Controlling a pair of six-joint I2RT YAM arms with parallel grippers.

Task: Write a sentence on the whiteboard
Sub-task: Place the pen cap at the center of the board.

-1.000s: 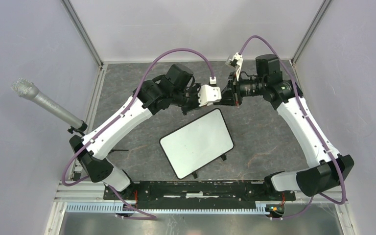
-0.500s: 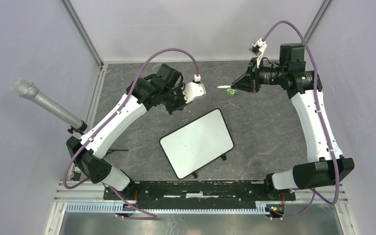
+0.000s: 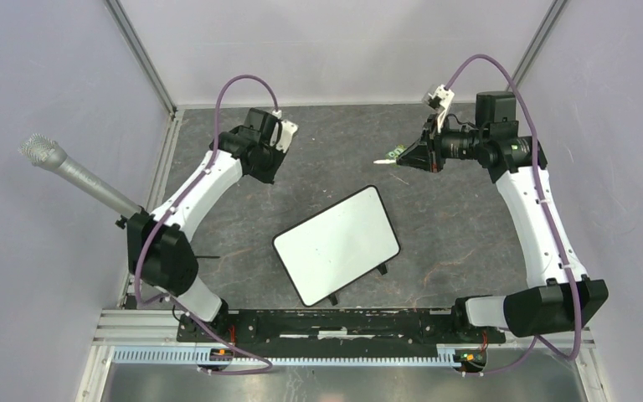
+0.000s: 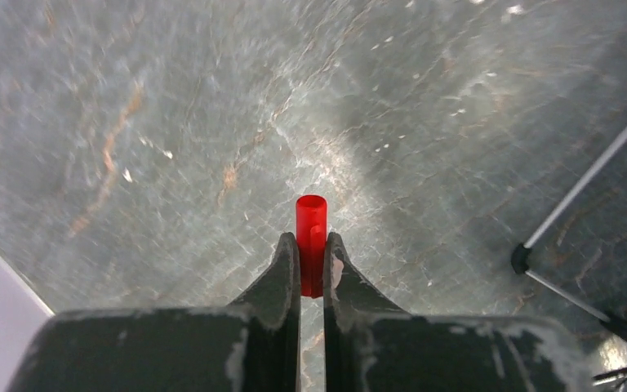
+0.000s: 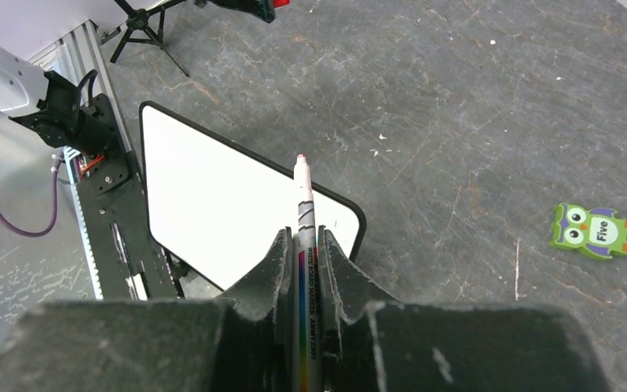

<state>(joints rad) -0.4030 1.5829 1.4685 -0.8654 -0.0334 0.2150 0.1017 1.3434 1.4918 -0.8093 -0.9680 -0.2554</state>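
My left gripper moves down and to the left in the top view onto bare tabletop next, to let go of the red cap (image 4: pixel 311 219) clear of the whiteboard.
The whiteboard (image 3: pixel 336 244) lies tilted at the table's middle, its face blank white; the sentence is not in view. My right gripper (image 3: pixel 408 157) hovers beyond the board's far right corner, shut on a white marker pen (image 3: pixel 388 159) whose bare tip points left. In the right wrist view the gripper (image 5: pixel 300 241) clamps the marker pen (image 5: pixel 303 196) above the whiteboard (image 5: pixel 212 204). My left gripper (image 3: pixel 261 165) is at the far left, pointing down. Its wrist view shows the gripper (image 4: pixel 311 242) shut on a red cap (image 4: pixel 311 219) above bare table.
A green owl eraser (image 5: pixel 593 231) lies on the table beyond the board's far corner, partly behind the marker in the top view. A microphone (image 3: pixel 75 176) on a tripod (image 4: pixel 575 192) stands at the left. The arms' base rail (image 3: pixel 335 322) runs along the near edge.
The two grippers were together at the far middle; they have pulled apart. My left arm swung back to the far left with the red cap, and the marker tip is now bare.
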